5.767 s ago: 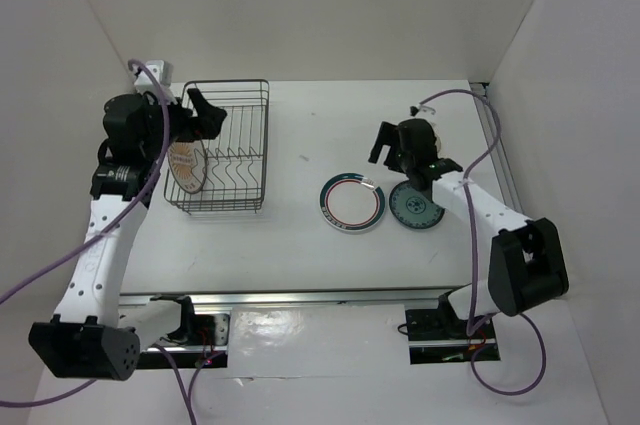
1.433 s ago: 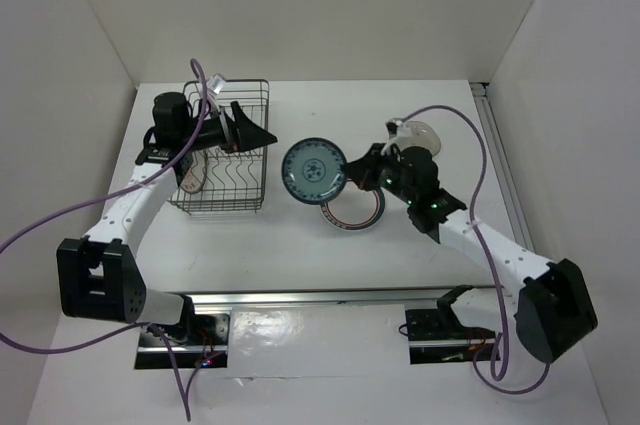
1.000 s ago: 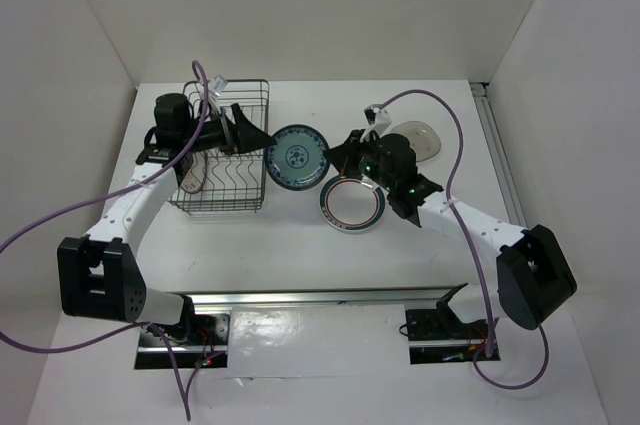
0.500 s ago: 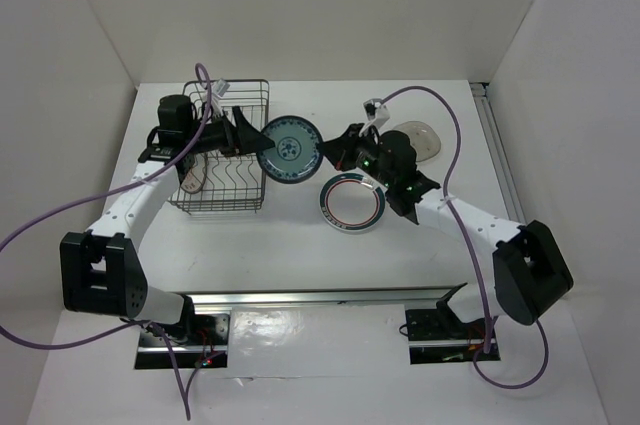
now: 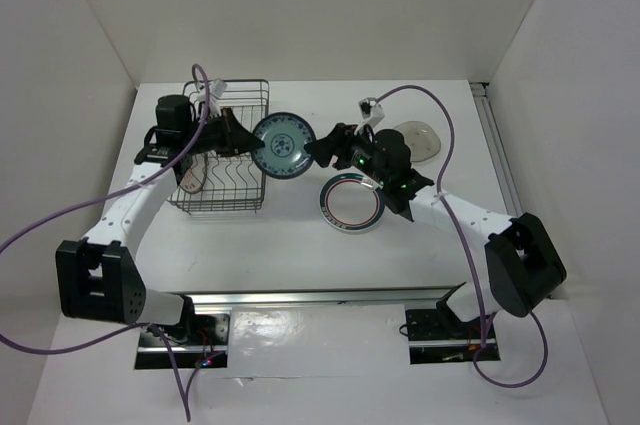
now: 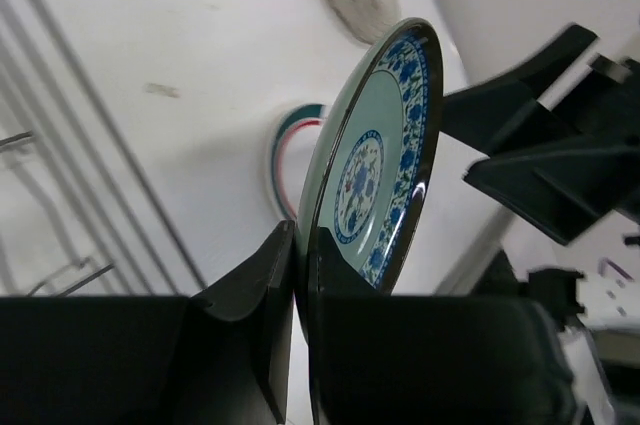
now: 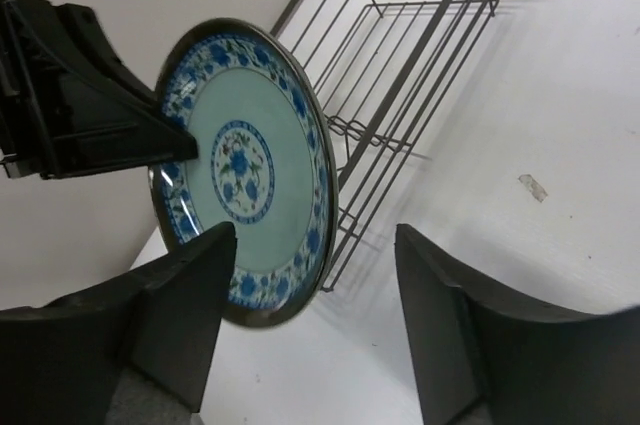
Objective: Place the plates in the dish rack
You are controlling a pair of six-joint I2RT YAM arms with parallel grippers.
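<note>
The rack slots beside the orange sunburst plate are empty, so the left gripper needs to swing over them, tilt downward, lower the teal plate in and let it go.
The teal-green patterned plate (image 5: 283,145) hangs upright in the air just right of the dish rack (image 5: 222,95). My left gripper (image 5: 253,142) is shut on its left rim; in the left wrist view the fingers (image 6: 262,285) pinch the teal plate (image 6: 372,160) edge. My right gripper (image 5: 316,149) stands open at the plate's right side, its fingers (image 7: 190,310) spread and apart from the teal plate (image 7: 245,170). An orange sunburst plate (image 5: 190,177) stands in the rack. The red-and-teal ringed plate (image 5: 352,203) and the pale grey plate (image 5: 420,139) lie flat on the table.
The wire rack (image 7: 400,75) sits at the table's far left, near the left wall. Both arms meet over the table's middle. Purple cables loop above each arm. The ringed plate (image 6: 285,160) lies below the held plate.
The teal plate passed from right to left: the left gripper shut on its rim, the right gripper opened and let go. The plate moved left toward the rack.
</note>
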